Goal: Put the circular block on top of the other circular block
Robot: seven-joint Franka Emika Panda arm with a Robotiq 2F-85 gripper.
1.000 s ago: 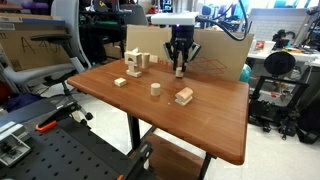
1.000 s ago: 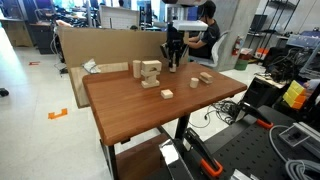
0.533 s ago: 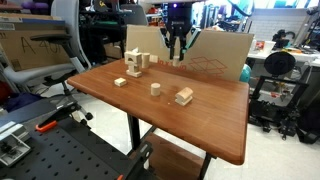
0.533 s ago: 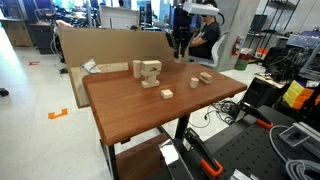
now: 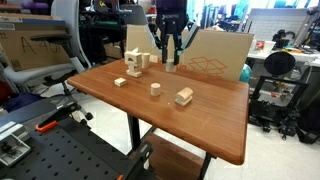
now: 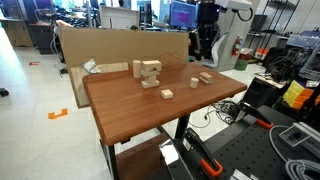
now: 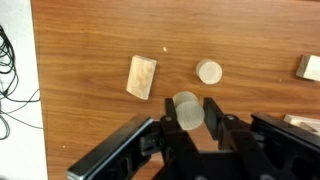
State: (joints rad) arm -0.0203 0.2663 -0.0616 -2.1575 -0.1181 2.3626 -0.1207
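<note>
The standing cylinder's top [image 5: 155, 85] [image 7: 208, 71] is clear, so my gripper needs to move its cylinder up and to the right in the wrist view, lower it onto that top and let go of it.
My gripper [image 7: 188, 112] is shut on a small pale wooden cylinder [image 7: 186, 106], seen end-on between the two black fingers. In an exterior view the gripper [image 5: 169, 60] hangs well above the back of the table with the cylinder [image 5: 170, 67] at its tips. It also shows raised high in the other exterior view [image 6: 205, 50], where the held cylinder is too small to make out. The other cylinder [image 7: 209, 72] stands upright on the table [image 5: 215, 125], just beyond the held one in the wrist view. It shows in both exterior views [image 5: 155, 89] [image 6: 194, 83].
A larger rectangular wooden block [image 7: 142, 77] [image 5: 184, 96] [image 6: 205, 77] lies near the standing cylinder. A flat square wooden piece [image 5: 120, 82] [image 6: 167, 94] and an angular block stack [image 5: 135, 63] [image 6: 148, 72] sit further off. Cardboard [image 5: 215, 55] stands along the back edge.
The gripper has risen from near the table at the back and shifted sideways, carrying the cylinder. The blocks on the table have not moved.
</note>
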